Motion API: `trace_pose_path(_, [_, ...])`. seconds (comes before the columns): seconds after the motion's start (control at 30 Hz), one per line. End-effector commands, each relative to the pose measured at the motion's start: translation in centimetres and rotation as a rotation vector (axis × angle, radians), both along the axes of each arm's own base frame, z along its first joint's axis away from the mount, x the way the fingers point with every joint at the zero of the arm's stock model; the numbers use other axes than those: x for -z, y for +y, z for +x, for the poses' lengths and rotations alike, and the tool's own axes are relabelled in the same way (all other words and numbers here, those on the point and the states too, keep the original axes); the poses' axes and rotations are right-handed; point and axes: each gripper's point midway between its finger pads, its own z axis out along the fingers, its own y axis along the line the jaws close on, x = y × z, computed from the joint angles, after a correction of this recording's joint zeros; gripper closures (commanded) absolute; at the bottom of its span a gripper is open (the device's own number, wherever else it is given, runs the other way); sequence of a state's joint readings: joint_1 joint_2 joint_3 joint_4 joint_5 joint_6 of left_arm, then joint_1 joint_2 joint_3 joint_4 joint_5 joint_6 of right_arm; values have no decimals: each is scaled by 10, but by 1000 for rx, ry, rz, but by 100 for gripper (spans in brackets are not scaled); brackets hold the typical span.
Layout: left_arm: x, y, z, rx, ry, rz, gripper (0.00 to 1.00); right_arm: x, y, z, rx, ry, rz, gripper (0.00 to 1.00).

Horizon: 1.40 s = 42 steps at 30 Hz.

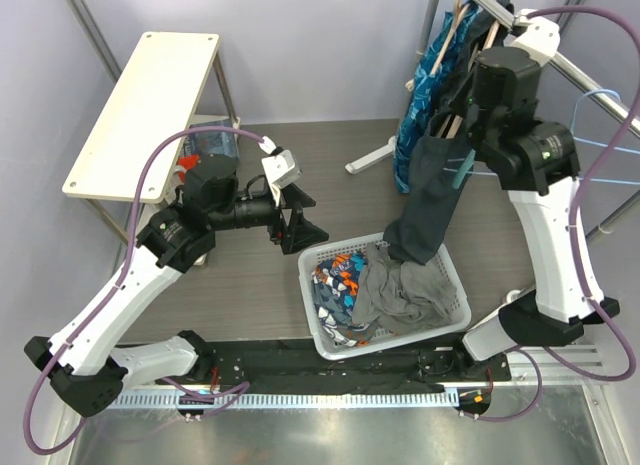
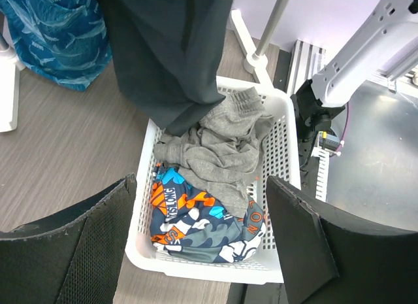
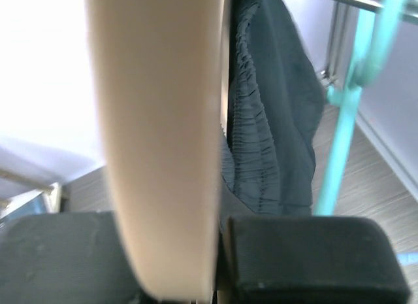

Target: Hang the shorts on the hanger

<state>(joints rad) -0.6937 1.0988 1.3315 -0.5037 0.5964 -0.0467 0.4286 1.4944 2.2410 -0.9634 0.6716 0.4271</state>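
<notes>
The right gripper moves outward next, hooks the still unhung hanger over the bar by the blue garment and releases it.
The dark navy shorts (image 1: 430, 205) hang from the beige hanger in my right gripper, and their lower end reaches into the white basket (image 1: 390, 347). They also show in the left wrist view (image 2: 170, 49) and, gathered at the waist, in the right wrist view (image 3: 274, 121). The beige hanger (image 3: 160, 140) fills the right wrist view. My right gripper (image 3: 189, 252) is shut on the hanger, with the shorts' fabric against it. My left gripper (image 1: 305, 230) is open and empty, just left of the basket (image 2: 202, 238).
The basket (image 2: 287, 108) holds a grey cloth (image 1: 400, 285) and an orange-and-blue patterned garment (image 1: 335, 285). A blue leaf-patterned garment (image 1: 420, 95), a teal hanger (image 3: 346, 121) and a pale-blue wire hanger (image 1: 600, 105) hang at the rack. A white shelf (image 1: 150, 105) stands at the back left.
</notes>
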Motion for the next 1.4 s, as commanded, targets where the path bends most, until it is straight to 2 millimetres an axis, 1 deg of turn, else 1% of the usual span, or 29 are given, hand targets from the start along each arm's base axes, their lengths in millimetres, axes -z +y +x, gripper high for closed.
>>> trace_pose_path(0.0, [-23, -2, -7, 28, -45, -64, 20, -52, -23, 0, 193, -198, 20, 99])
trace_pose_path(0.1, [-23, -2, -7, 29, -46, -59, 20, -48, -24, 9, 249, -204, 3, 99])
trace_pose_path(0.13, [-21, -2, -6, 27, -43, -54, 20, -50, -26, 11, 277, -221, 5, 99])
trace_pose_path(0.2, [-21, -1, -7, 28, -42, -45, 20, -47, -26, 19, 305, -218, -24, 99])
trace_pose_path(0.23, [-21, 0, -7, 28, -47, -40, 20, -50, -27, 21, 321, -231, -25, 99])
trace_pose_path(0.27, [-21, 0, -5, 19, -48, -34, 20, -47, -27, 25, 346, -226, -34, 99])
trace_pose_path(0.47, [-20, 4, -6, 11, -39, -10, 19, -54, -25, 33, 369, -264, -13, 99])
trace_pose_path(0.6, [-21, 5, -5, 5, -37, 2, 19, -51, -18, 45, 366, -269, 0, 99])
trace_pose_path(0.7, [-22, 4, -4, 5, -37, 4, 19, -50, -17, 52, 385, -272, 6, 99])
trace_pose_path(0.83, [-17, 7, -6, 5, -29, 20, 19, -54, -14, 61, 396, -293, 29, 99])
trace_pose_path(0.93, [-13, 8, -8, 6, -18, 32, 19, -50, -14, 65, 414, -288, 34, 99])
trace_pose_path(1.13, [-16, 10, -7, 9, -37, 49, 19, -45, -26, 73, 459, -300, 62, 99])
trace_pose_path(1.23, [-16, 11, -7, 4, -33, 53, 19, -40, -35, 77, 481, -297, 79, 99])
trace_pose_path(1.27, [-16, 10, -6, 4, -34, 52, 19, -34, -37, 80, 482, -280, 72, 99])
trace_pose_path(1.3, [-17, 11, -6, 3, -35, 52, 19, -35, -39, 81, 482, -294, 107, 99])
trace_pose_path(1.33, [-16, 10, -6, 2, -31, 54, 19, -32, -47, 84, 489, -291, 113, 99])
trace_pose_path(1.37, [-17, 10, -5, -1, -31, 53, 19, -29, -46, 87, 471, -279, 118, 99])
